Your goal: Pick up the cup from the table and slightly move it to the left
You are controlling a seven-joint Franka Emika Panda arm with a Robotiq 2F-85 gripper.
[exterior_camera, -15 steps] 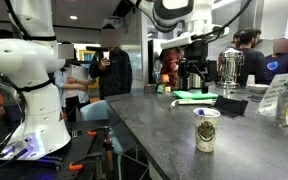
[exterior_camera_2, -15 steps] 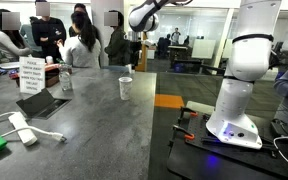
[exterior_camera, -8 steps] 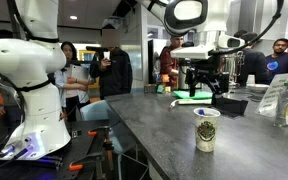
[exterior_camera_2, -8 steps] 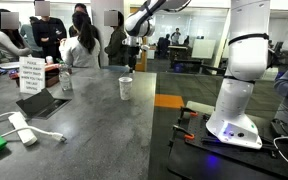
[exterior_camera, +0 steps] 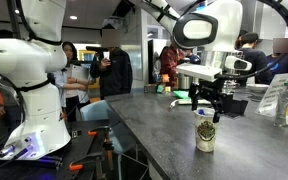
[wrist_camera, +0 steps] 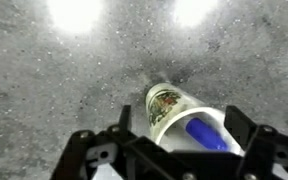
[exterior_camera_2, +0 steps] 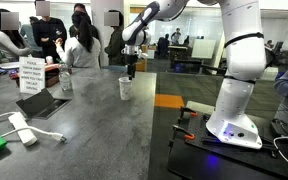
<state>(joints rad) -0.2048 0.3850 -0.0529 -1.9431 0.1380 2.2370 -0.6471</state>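
My gripper shifts to the left in the wrist view and down onto the cup's rim [wrist_camera: 159, 131] beside the print next, since that side sits off-center between my fingers.
The cup [exterior_camera: 206, 130] is a cream-white paper cup with a dark green print. It stands upright on the dark grey table [exterior_camera: 149, 130] in both exterior views [exterior_camera_2: 125, 88]. In the wrist view the cup [wrist_camera: 167, 106] lies just below the camera, with a blue object [wrist_camera: 201, 134] inside it. My gripper [exterior_camera: 206, 108] hangs just above the cup, open, with a finger on either side of the rim [wrist_camera: 181, 126]. It holds nothing. It also shows in an exterior view [exterior_camera_2: 132, 70], just behind the cup.
Steel coffee urns [exterior_camera: 229, 67], a green item [exterior_camera: 194, 96], a sign card [exterior_camera: 274, 97] and a glass container [exterior_camera: 284, 110] stand behind the cup. A sign [exterior_camera_2: 30, 75], a glass [exterior_camera_2: 66, 82], a dark tablet [exterior_camera_2: 44, 103] and a white cable [exterior_camera_2: 22, 128] lie further along. People stand behind.
The arm has swung forward and down. The gripper has moved from higher up to just above the cup. The cup has not moved.
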